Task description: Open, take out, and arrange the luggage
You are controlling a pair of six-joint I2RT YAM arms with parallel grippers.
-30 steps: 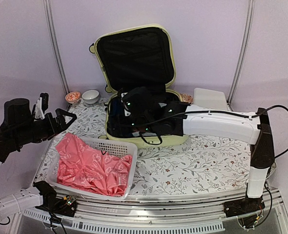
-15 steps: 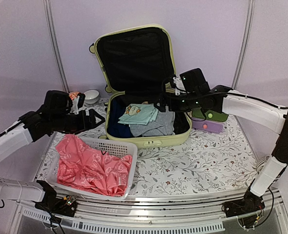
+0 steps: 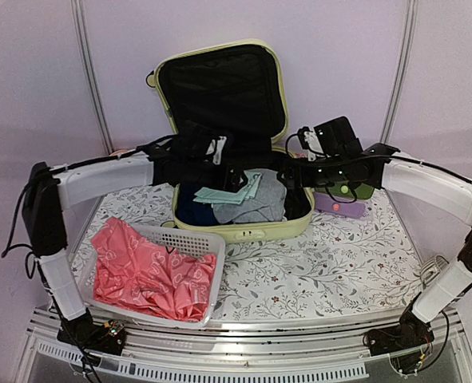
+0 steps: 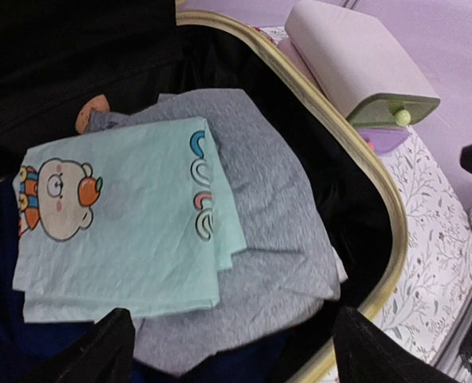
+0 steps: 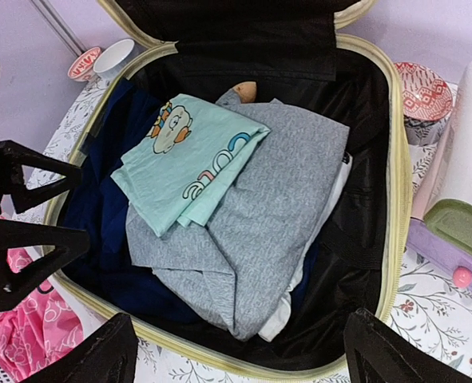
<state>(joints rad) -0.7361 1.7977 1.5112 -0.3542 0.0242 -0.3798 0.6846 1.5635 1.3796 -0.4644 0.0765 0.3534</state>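
Note:
Next, my left gripper lowers onto the lettered edge of the mint shirt and closes there, as the mint shirt lies on top of the grey garment.
The luggage is a pale yellow-green suitcase lying open, its black-lined lid standing upright. Inside lie a folded mint shirt with a cartoon print, a grey garment under it and navy cloth. My left gripper hovers open over the clothes, above the grey garment's edge. At the suitcase's right side my right gripper hangs open above the front rim. Neither holds anything.
A white slatted basket with pink cloth stands front left. A small white box with green and purple drawers sits right of the suitcase. A red patterned bowl and a white bowl stand left of the suitcase, near the back.
My left arm has swung from the table's left side to over the open suitcase. My right arm moved sideways over the suitcase and now holds at its right side.

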